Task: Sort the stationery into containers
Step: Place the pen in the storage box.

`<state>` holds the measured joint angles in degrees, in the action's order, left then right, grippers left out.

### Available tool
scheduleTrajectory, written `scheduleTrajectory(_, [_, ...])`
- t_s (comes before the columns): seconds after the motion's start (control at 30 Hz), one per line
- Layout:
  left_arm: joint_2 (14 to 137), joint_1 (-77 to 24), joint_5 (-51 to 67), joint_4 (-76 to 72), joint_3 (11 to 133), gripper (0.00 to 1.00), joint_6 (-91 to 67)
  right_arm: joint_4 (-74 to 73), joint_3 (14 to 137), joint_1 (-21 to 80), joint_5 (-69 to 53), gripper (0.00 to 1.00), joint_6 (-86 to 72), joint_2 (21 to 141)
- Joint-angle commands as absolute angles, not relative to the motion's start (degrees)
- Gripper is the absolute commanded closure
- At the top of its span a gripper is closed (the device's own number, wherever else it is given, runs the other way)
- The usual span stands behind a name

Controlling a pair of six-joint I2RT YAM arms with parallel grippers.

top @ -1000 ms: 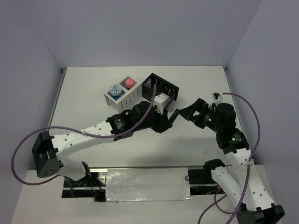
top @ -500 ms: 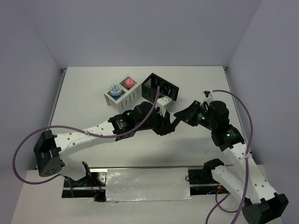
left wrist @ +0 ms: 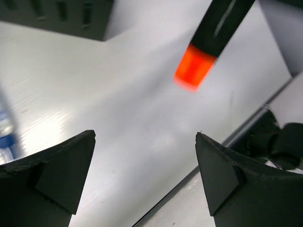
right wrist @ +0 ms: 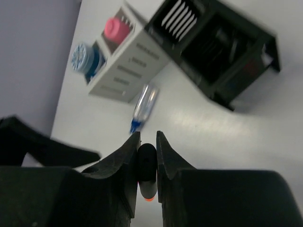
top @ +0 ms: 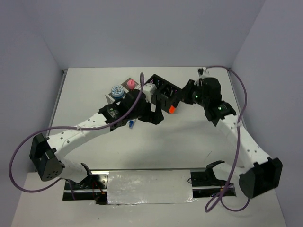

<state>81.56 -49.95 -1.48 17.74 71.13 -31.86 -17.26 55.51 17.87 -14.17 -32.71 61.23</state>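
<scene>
The highlighter's orange cap (top: 172,109) is still short of the black container's open section farther from the white container (top: 124,94), so my right gripper will move outward over it next.
My right gripper (right wrist: 147,136) is shut on the black body of an orange highlighter (right wrist: 147,163), its orange cap (top: 172,109) pointing down just in front of the black container (top: 163,90). In the left wrist view the highlighter (left wrist: 208,38) hangs ahead of my left gripper (left wrist: 145,135), which is open and holds nothing. The left gripper (top: 158,115) sits just left of the right gripper (top: 180,101). The white container (top: 124,94) holds a blue bottle with a pale-blue lid (top: 116,91), and a pink tube (top: 130,84). A blue-white stick (top: 131,124) lies on the table before it.
The black container (right wrist: 222,47) lies with its open side showing in the right wrist view, right of the white container (right wrist: 128,61). The stick (right wrist: 144,106) lies between the boxes and my right fingers. The table's near edge (left wrist: 222,142) lies well in front of the left gripper.
The left gripper opened and let go of the orange highlighter, then drew back left. The right gripper shut on it and carried it up toward the black container. The blue-white stick came into view.
</scene>
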Motion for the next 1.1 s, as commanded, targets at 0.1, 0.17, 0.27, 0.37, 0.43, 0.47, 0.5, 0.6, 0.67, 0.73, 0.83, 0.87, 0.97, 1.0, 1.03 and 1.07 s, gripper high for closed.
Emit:
scheduleTrajectory(0.1, [73.04,-43.07,-12.65,37.58,74.09,0.01,-35.50,-5.20,71.69,17.84,-1.25,1.00,-19.26,74.78])
scheduleTrajectory(0.17, [71.38,-41.06,-12.83,40.42,74.09,0.01,-35.60,-4.05,74.52,18.02,-0.09,1.00,-15.15,79.60])
scheduleTrajectory(0.27, [68.83,-40.61,-13.53,43.85,74.18,0.01,-34.98,-2.03,78.83,18.19,3.25,1.00,-10.91,86.03])
scheduleTrajectory(0.37, [65.76,-40.61,-14.06,45.70,73.57,0.01,-34.28,-0.36,82.43,18.19,2.38,1.00,-8.35,91.56])
scheduleTrajectory(0.43, [64.17,-40.61,-14.33,46.23,73.21,0.01,-34.01,-0.18,83.05,18.28,2.63,1.00,-7.91,94.38])
scheduleTrajectory(0.47, [62.86,-40.52,-14.59,47.01,72.95,0.01,-34.01,0.26,83.40,18.19,2.46,1.00,-8.17,95.18])
scheduleTrajectory(0.5, [62.15,-40.60,-14.59,47.20,72.60,0.01,-34.01,1.39,83.67,18.19,2.11,1.00,-8.61,96.58])
scheduleTrajectory(0.6, [59.86,-40.61,-15.46,47.72,70.85,0.01,-34.89,1.76,84.11,18.72,0.26,0.99,-9.40,97.99])
scheduleTrajectory(0.67, [58.54,-40.61,-16.08,47.73,69.27,0.01,-36.12,2.46,83.59,19.51,0.26,0.95,-9.23,98.87])
scheduleTrajectory(0.73, [57.92,-40.61,-16.00,47.46,68.30,0.01,-37.17,2.37,82.97,19.95,0.35,0.90,-9.32,99.31])
scheduleTrajectory(0.83, [57.31,-40.61,-15.30,46.58,66.89,0.01,-37.97,3.34,80.60,20.30,0.79,0.45,-9.32,99.40])
scheduleTrajectory(0.87, [57.22,-40.61,-15.21,46.32,66.28,0.01,-38.06,3.25,79.99,20.39,0.97,0.42,-9.23,99.32])
scheduleTrajectory(0.97, [57.83,-40.61,-15.20,45.18,65.31,0.01,-37.97,2.12,79.63,20.39,2.02,0.30,-8.70,99.14])
scheduleTrajectory(1.0, [58.62,-40.61,-15.03,44.83,65.13,0.01,-37.97,2.02,79.45,20.39,2.11,0.16,-8.53,98.27])
scheduleTrajectory(1.03, [59.06,-40.61,-14.68,44.39,64.69,0.01,-37.88,2.37,78.50,20.48,2.11,0.05,-8.44,97.57])
scheduleTrajectory(1.07, [59.67,-40.61,-14.42,43.69,64.51,0.01,-37.88,2.37,78.05,20.39,2.11,0.04,-8.26,95.91])
